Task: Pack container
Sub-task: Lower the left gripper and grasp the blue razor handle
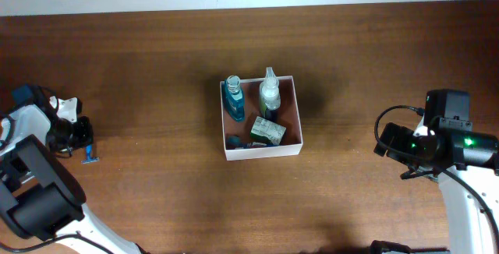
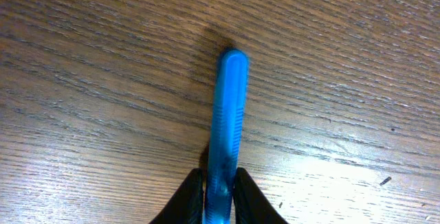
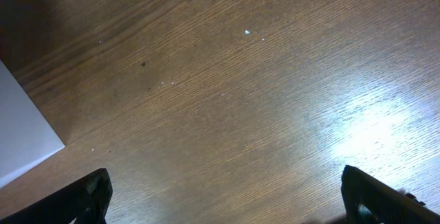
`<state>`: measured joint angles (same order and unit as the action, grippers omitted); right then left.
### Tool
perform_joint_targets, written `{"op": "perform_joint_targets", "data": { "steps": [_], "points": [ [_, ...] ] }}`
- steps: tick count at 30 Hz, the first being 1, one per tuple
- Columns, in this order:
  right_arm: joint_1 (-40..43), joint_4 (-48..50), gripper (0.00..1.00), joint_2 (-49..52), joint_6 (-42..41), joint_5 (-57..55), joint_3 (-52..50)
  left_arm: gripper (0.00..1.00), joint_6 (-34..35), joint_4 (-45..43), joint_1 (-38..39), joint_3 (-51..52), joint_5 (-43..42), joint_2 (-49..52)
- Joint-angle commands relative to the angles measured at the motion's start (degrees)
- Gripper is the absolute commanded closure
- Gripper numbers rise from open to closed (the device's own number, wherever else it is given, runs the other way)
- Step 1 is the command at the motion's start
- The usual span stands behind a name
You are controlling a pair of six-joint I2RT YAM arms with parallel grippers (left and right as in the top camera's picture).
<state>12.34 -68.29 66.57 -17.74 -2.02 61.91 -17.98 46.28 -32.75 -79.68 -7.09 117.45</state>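
My left gripper needs to lift the blue razor and bring it down into the container's near part beside the green carton (image 1: 267, 132), since bottles fill the back.
The container (image 1: 295, 114), a small white-walled square box with a reddish-brown inside, stands mid-table. It holds a blue bottle (image 1: 233, 98), a clear spray bottle (image 1: 269, 92), a small green carton (image 1: 267, 132) and a dark item at its front left. My left gripper (image 1: 83, 143) at the far left is shut on a blue razor (image 2: 227, 124), whose head (image 1: 91, 158) lies on the table. In the left wrist view both fingers (image 2: 219, 195) press the blue handle. My right gripper (image 3: 223, 193) is open and empty over bare wood at the far right.
A white corner of the container (image 3: 20, 135) shows at the left edge of the right wrist view. The wooden table (image 1: 156, 67) runs to a pale wall at the back. My right arm body (image 1: 444, 141) sits right of the container.
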Motion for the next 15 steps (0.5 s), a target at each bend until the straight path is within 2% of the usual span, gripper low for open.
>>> {"op": "perform_joint_targets", "data": {
  "steps": [1,6,10,15],
  "points": [
    [0.50,0.17,0.02,0.09,0.35,-0.11,-0.26,0.88,-0.02,0.28,-0.04,-0.09,-0.20,0.72],
    [0.50,0.17,0.02,0.09,0.33,-0.11,-0.26,0.97,0.90,0.55,-0.04,-0.09,-0.24,0.70],
    [0.50,0.15,0.02,0.09,0.35,-0.11,-0.24,1.00,2.19,0.87,0.22,-0.09,-1.14,-1.20],
    [0.50,0.15,0.02,0.09,0.33,-0.11,-0.26,1.00,2.34,0.70,3.96,-0.26,-3.74,-10.99]
  ]
}}
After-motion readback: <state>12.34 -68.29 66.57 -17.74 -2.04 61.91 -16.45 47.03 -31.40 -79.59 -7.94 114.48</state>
